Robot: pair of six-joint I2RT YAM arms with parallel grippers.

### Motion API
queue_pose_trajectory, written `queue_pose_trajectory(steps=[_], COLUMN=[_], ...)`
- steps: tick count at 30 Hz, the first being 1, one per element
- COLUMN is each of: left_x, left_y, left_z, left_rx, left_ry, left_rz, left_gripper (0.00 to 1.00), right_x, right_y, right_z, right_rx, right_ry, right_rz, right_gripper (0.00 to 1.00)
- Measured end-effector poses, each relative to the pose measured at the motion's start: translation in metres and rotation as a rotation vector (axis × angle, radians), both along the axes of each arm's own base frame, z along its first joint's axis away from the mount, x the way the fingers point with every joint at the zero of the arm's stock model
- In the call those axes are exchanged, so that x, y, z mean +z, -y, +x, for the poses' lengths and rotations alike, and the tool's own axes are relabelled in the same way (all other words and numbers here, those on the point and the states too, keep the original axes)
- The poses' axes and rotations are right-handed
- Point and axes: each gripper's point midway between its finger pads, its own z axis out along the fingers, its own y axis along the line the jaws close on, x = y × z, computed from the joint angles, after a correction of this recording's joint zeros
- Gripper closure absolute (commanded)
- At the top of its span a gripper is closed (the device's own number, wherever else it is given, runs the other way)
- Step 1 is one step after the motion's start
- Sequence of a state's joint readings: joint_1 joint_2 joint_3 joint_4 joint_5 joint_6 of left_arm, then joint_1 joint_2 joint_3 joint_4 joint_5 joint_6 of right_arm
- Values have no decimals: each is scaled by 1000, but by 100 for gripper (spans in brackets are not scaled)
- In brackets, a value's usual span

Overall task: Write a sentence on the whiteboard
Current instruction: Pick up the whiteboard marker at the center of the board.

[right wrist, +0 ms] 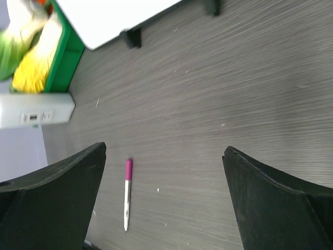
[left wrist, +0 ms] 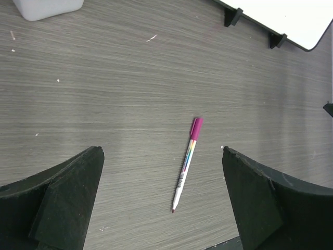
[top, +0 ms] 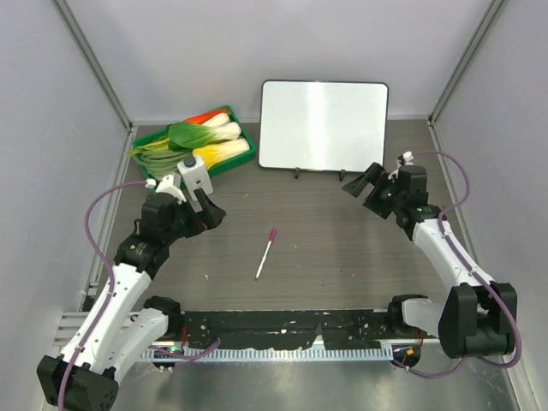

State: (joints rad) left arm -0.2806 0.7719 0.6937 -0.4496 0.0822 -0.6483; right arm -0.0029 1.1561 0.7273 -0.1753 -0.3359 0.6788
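Observation:
My left gripper is open above the flat-lying marker, so it will lower toward the right in the top view to the marker's white body near its tip.
The whiteboard stands upright on two black feet at the back of the table. Its face is plain white, and no sentence shows on it. A white marker pen with a magenta end lies flat mid-table, its writing tip toward the arms. My left gripper hovers left of the pen, open and empty. In the left wrist view the pen lies between the spread fingers, below them, with the left gripper touching nothing. Near the board's right foot my right gripper is open; the pen lies far from it.
A green tray of leeks and greens sits at the back left, next to the whiteboard. Grey walls with metal posts close in the table on three sides. A black rail runs along the near edge between the arm bases.

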Motion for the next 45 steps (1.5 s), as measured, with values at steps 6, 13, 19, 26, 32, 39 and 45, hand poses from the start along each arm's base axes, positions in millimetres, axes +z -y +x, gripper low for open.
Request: queue_pose_trajectory(steps=[6,13,19,26,32,39,45], left_x=[-7,-21,-53,-94,-121,-149,-165], left_y=[1,11,47,83,112,134,135], left_z=[-7,-14,-37,-59,-66,-69,-68], left_rx=[-24,-77,-198,-321,-399,-449,-447], left_ry=[-31,-85,-187,-282,-319,-358,-375], left_rz=[11,18,99,269,397,486,531], left_gripper=[0,0,8,10,26,58,84], right_x=[0,-14,-16,-30,-27,-31,-35], right_y=[-58,-88,-86,-78,-71,-68,-66], right_z=[-8,-11,-10,-15,-19,-20,-22], right_rx=[160,234,223,199,172,160,157], right_ry=[13,-9,-5,-32,-12,-17,-25], right_rz=[-53,-90,-104,-134,-153,-164,-170], right_gripper=[1,1,1,1,0,1,1])
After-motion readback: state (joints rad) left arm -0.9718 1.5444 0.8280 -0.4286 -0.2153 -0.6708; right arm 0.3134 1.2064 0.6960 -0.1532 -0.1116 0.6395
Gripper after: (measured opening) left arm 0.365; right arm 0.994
